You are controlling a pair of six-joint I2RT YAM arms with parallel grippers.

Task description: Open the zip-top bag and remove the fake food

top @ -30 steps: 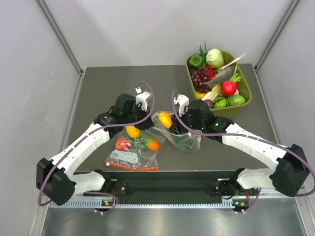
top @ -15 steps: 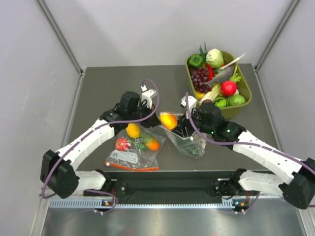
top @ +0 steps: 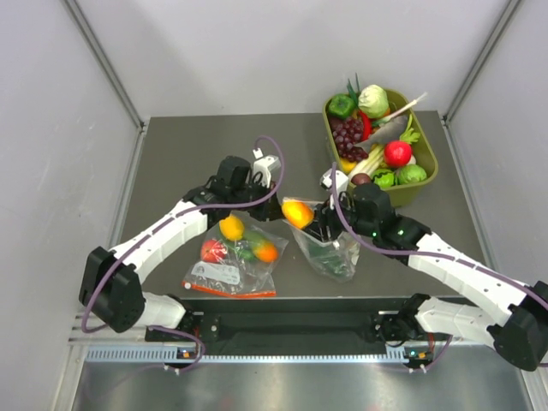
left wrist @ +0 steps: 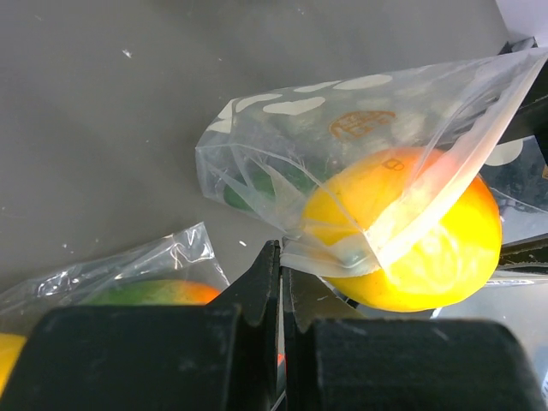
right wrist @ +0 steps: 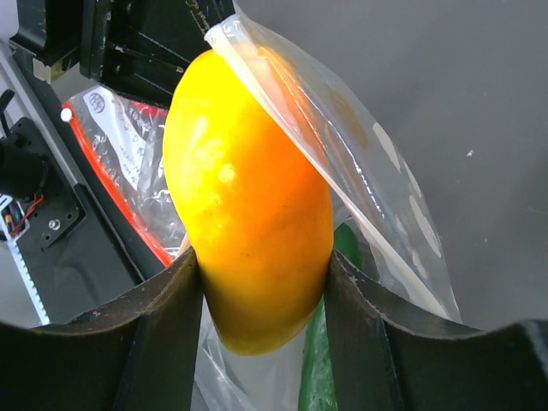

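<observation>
My right gripper holds the mango (top: pixel 297 211), and the olive-green bin already has toy produce in it. So I should lift the gripper, move it outward, lower it over the bin's near end (top: pixel 365 168) and let go.
The zip-top bag (top: pixel 332 250), clear with white dots, lies at the table's middle with its mouth lifted. My left gripper (left wrist: pixel 281 257) is shut on the lip of the bag (left wrist: pixel 291 137). The fake food shows as a yellow-orange mango (top: pixel 297 211) at the bag's mouth, mostly outside it. My right gripper (right wrist: pixel 261 291) is shut on the mango (right wrist: pixel 248 214), one finger on each side. A dark green cucumber piece (right wrist: pixel 321 360) lies deeper inside the bag (right wrist: pixel 377 188). From above, the left gripper (top: pixel 278 207) and right gripper (top: pixel 308 219) sit close on either side of the mango.
A plain clear bag with a red zip strip (top: pixel 231 261) lies front left, holding small round fruits. An olive-green bin (top: pixel 402 195) full of toy produce stands at the back right.
Both grippers have shifted right. The mango has come further out of the bag's mouth in the right gripper, and the left gripper has kept hold of the lip.
</observation>
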